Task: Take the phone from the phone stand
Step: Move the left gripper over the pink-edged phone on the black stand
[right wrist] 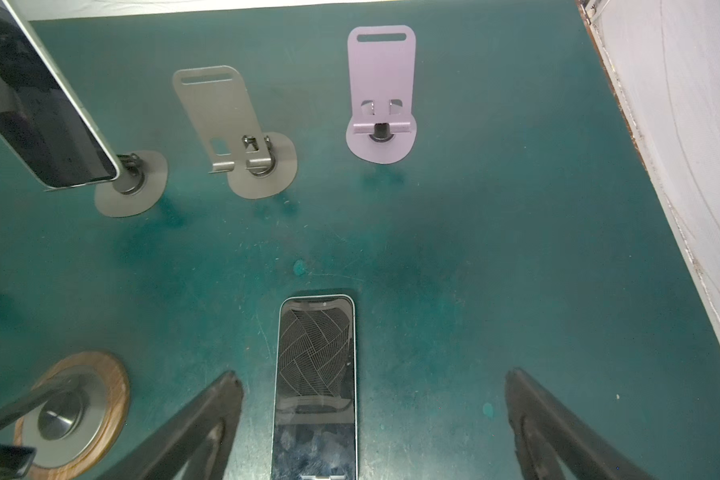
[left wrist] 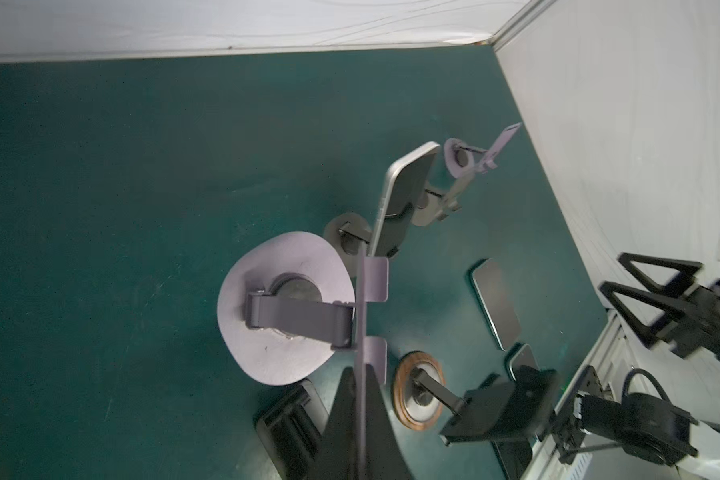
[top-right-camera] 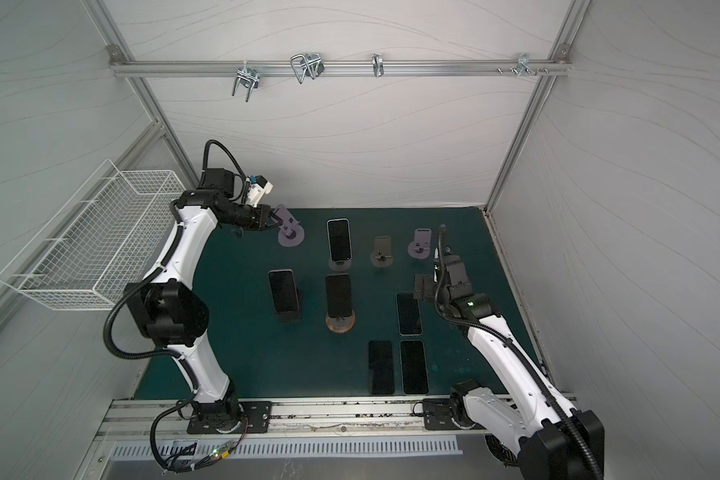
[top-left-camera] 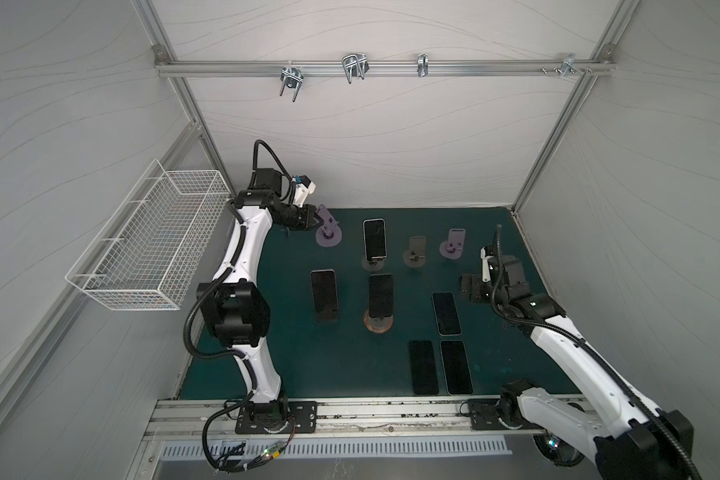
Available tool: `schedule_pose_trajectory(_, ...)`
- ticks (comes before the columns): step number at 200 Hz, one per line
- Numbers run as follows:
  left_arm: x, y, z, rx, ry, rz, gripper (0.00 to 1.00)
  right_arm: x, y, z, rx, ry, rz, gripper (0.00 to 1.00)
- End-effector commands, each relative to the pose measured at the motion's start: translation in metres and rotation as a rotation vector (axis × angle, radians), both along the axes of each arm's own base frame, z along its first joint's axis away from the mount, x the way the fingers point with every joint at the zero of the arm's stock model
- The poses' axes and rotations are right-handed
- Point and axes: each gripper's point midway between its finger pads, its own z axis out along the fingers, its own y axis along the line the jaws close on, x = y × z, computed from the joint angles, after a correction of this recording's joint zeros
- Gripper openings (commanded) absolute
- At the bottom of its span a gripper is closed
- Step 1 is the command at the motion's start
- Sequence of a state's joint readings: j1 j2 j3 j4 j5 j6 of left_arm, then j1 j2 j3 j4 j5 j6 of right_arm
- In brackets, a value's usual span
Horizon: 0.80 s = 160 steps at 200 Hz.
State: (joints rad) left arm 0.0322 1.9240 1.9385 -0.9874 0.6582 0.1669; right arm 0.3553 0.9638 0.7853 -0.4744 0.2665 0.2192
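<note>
The purple stand needs to come down next in my left gripper onto the bare mat below it, beside the phone on the grey stand, and my left gripper needs to release the plate.
Three phones stand on stands: one [top-left-camera: 375, 240] on a grey stand at the back, one [top-left-camera: 381, 296] on a wood-ringed stand [top-left-camera: 378, 326], one [top-left-camera: 324, 293] on a black stand. My left gripper [top-left-camera: 314, 218] [left wrist: 362, 374] is shut on the upright plate of an empty purple stand [top-left-camera: 328, 235] [left wrist: 283, 311] at the back left. My right gripper [top-left-camera: 470, 287] [right wrist: 371, 380] hangs open at the right, high over a phone [right wrist: 314, 374] lying flat on the green mat [top-left-camera: 292, 365], and touches nothing.
Two empty stands, grey [top-left-camera: 415, 251] and purple [top-left-camera: 453, 245], sit at the back right. Two more phones [top-left-camera: 424, 368] [top-left-camera: 456, 368] lie flat near the front. A white wire basket [top-left-camera: 150, 249] hangs on the left wall. Metal hooks [top-left-camera: 354, 66] hang from the rear rail.
</note>
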Motion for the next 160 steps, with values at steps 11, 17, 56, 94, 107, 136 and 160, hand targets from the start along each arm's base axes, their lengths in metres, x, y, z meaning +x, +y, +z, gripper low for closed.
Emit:
schedule_pose_trajectory(11,0.033,0.001,-0.01,-0.012,-0.021,0.026,0.0,0.002,-0.002,0.015,0.001,-0.04,-0.002,0.99)
schedule_pose_trajectory(17,0.036,0.001,-0.019,-0.01,-0.008,0.027,0.0,0.0,-0.004,0.016,0.001,-0.03,-0.012,0.99)
schedule_pose_trajectory(56,0.047,-0.006,-0.073,-0.006,0.083,0.0,0.0,-0.007,-0.006,0.014,0.01,-0.018,-0.019,0.99)
schedule_pose_trajectory(94,0.048,-0.016,-0.099,0.021,0.072,-0.049,0.0,-0.017,-0.008,0.017,0.066,-0.047,-0.048,0.99)
schedule_pose_trajectory(107,0.048,-0.017,-0.111,0.033,0.075,-0.043,0.0,-0.019,-0.005,0.019,0.111,-0.069,-0.04,0.99)
schedule_pose_trajectory(136,0.047,-0.018,-0.132,0.02,0.1,-0.032,0.0,-0.027,0.005,0.023,0.163,-0.086,0.013,0.99)
schedule_pose_trajectory(160,0.048,-0.017,-0.145,0.027,0.124,-0.023,0.0,-0.03,0.002,0.028,0.141,-0.097,0.02,0.99)
